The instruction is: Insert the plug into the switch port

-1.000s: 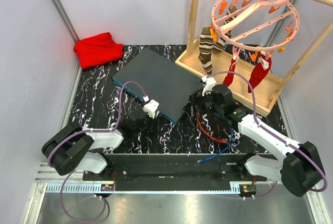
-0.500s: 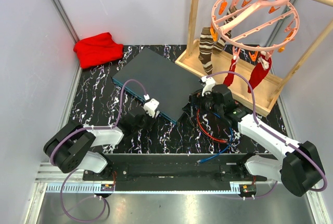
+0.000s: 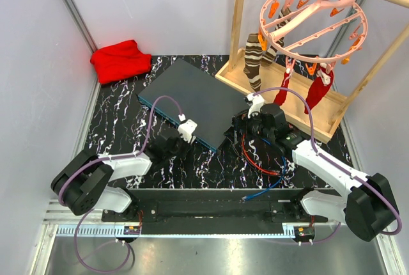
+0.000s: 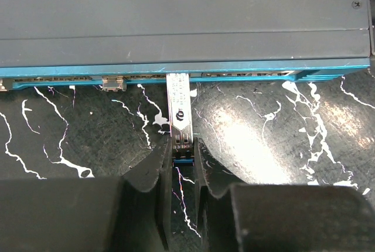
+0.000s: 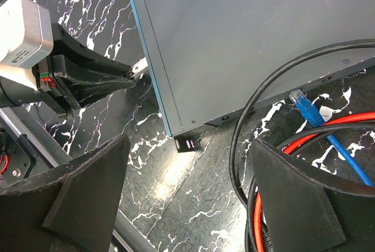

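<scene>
A long part of the plug still sticks out. I will next push the silver plug (image 4: 180, 108) outward into the switch's teal edge (image 4: 178, 75) with my left gripper before I release it.
The switch (image 3: 192, 99) is a flat dark grey box with a teal front edge (image 4: 234, 67) lined with small sockets. My left gripper (image 4: 183, 149) is shut on the rear of a slim silver plug (image 4: 180, 108). The plug points straight at the switch and its far end meets the teal edge; how deep it sits cannot be told. The left gripper (image 3: 174, 141) shows in the top view at the switch's front. My right gripper (image 5: 187, 187) is open and empty, hovering over the switch's near right corner (image 5: 187, 140). The right wrist view also shows the plug (image 5: 138, 67).
A coil of red, black and blue cables (image 3: 262, 160) lies right of the switch, with a blue connector (image 5: 304, 105) beside its side edge. A wooden rack (image 3: 281, 93) with a pink peg hanger and socks stands at back right. A red cloth (image 3: 120, 59) lies back left.
My left gripper has moved forward and slightly right toward the switch with the plug, bringing its tip up to the teal edge. The right arm has barely moved.
</scene>
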Tool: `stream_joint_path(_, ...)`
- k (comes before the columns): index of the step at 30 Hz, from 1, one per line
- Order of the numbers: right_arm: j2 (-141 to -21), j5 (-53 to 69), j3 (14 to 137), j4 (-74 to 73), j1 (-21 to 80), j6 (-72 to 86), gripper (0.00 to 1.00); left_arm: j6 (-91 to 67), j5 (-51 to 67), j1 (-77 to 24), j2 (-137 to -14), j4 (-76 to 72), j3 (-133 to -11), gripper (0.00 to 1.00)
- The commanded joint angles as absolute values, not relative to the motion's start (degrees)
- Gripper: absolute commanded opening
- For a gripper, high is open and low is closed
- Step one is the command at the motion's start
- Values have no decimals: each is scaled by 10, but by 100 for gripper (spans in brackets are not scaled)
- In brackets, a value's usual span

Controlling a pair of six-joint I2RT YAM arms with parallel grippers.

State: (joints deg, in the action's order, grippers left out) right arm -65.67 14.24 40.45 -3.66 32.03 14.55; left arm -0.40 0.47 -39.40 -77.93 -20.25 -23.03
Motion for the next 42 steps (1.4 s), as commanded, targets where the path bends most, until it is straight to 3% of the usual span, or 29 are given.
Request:
stream_joint_path(1, -643, 147, 408, -11, 316, 133, 93, 14, 47, -395, -763, -322, -289, 0)
stream_joint_path(17, -635, 141, 401, -14, 316, 129, 93, -14, 112, -391, -763, -311, -297, 0)
stream_joint_path(30, -630, 135, 396, -15, 316, 127, 93, 18, 62, -388, -737, -233, -327, 0)
stream_joint_path(42, -628, 137, 392, -15, 315, 126, 93, 3, 84, -388, -781, -284, -320, 0)
